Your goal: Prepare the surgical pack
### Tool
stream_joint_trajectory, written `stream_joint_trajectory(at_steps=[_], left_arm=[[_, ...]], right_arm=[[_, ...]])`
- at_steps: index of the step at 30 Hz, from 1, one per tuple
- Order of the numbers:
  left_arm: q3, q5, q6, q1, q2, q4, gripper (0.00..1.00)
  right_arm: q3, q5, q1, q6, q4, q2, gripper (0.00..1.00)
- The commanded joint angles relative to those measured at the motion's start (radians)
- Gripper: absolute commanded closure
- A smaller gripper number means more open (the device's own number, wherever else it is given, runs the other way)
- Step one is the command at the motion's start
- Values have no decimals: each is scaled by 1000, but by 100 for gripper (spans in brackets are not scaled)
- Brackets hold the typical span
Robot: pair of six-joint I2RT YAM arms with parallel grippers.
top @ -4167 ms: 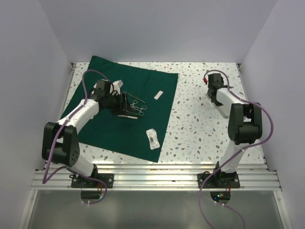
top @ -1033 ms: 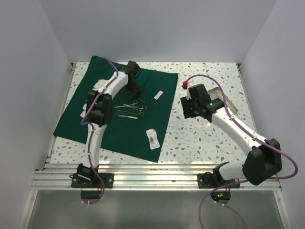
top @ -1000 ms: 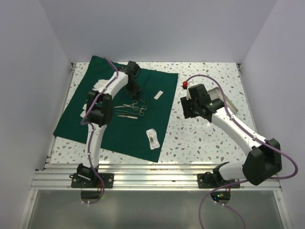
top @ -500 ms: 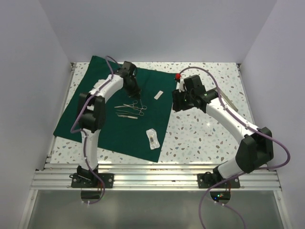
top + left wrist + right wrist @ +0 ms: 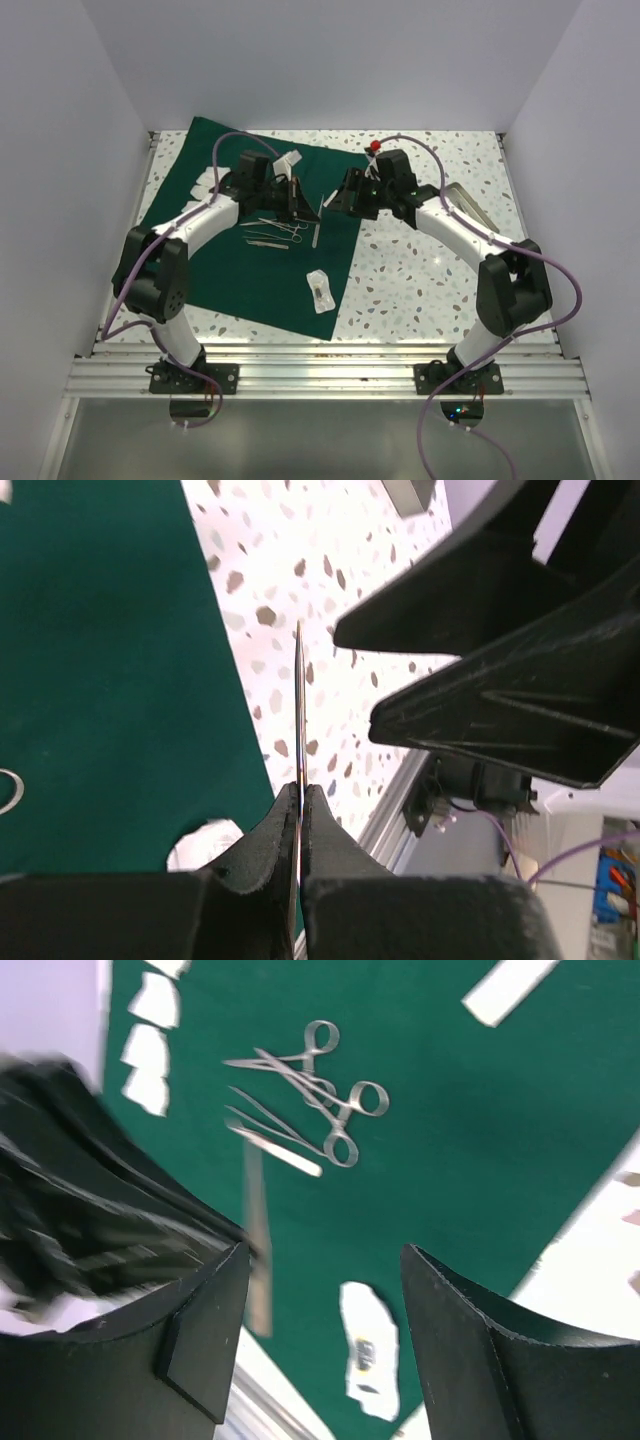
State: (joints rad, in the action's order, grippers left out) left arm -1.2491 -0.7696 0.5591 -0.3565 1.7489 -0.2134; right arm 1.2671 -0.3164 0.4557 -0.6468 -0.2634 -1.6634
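I should shift my right gripper toward the left gripper next, as the thin white strip still hangs beside one finger, and close once its open fingers are around the strip.
The surgical pack is a dark green drape (image 5: 230, 270) spread on the left half of the speckled table, and it also fills much of both wrist views (image 5: 100, 680) (image 5: 480, 1140). My left gripper (image 5: 298, 200) (image 5: 300, 792) hovers over the drape's right part, shut on a thin white strip (image 5: 318, 226) (image 5: 299, 700) that sticks out past its tips. My right gripper (image 5: 346, 195) (image 5: 325, 1340) faces it from the right, jaws wide open and holding nothing. The strip (image 5: 258, 1260) hangs blurred just beside the right gripper's left finger. Steel forceps and scissors (image 5: 280, 228) (image 5: 320, 1090) lie on the drape.
A white packet (image 5: 319, 290) (image 5: 365, 1350) lies near the drape's front right edge. Small white pads (image 5: 205, 182) sit at the drape's back left. A shallow metal tray (image 5: 470, 208) rests on the table to the right. White walls close in three sides.
The left gripper shut on the strip, lifted it off the drape and swung right. The right gripper moved left across the table to face it and opened wider.
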Motion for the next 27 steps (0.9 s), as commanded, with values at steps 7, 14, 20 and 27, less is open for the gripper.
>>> stream_joint_trajectory(at_steps=[7,14,20,27], left_arm=[[19,-157,44,-19,-17,152,100],[22,-171,47,-29,-6,166,100],[4,-139,45,-30,7,155,85],[-14,-43,-44,42,4,55,48]], right_arm=[[-58,-46,12,-148,174,21,40],[-58,-65,35,-159,194,-6,50],[-60,-95,40,-154,182,-15,100],[76,176,28,169,-109,-24,100]])
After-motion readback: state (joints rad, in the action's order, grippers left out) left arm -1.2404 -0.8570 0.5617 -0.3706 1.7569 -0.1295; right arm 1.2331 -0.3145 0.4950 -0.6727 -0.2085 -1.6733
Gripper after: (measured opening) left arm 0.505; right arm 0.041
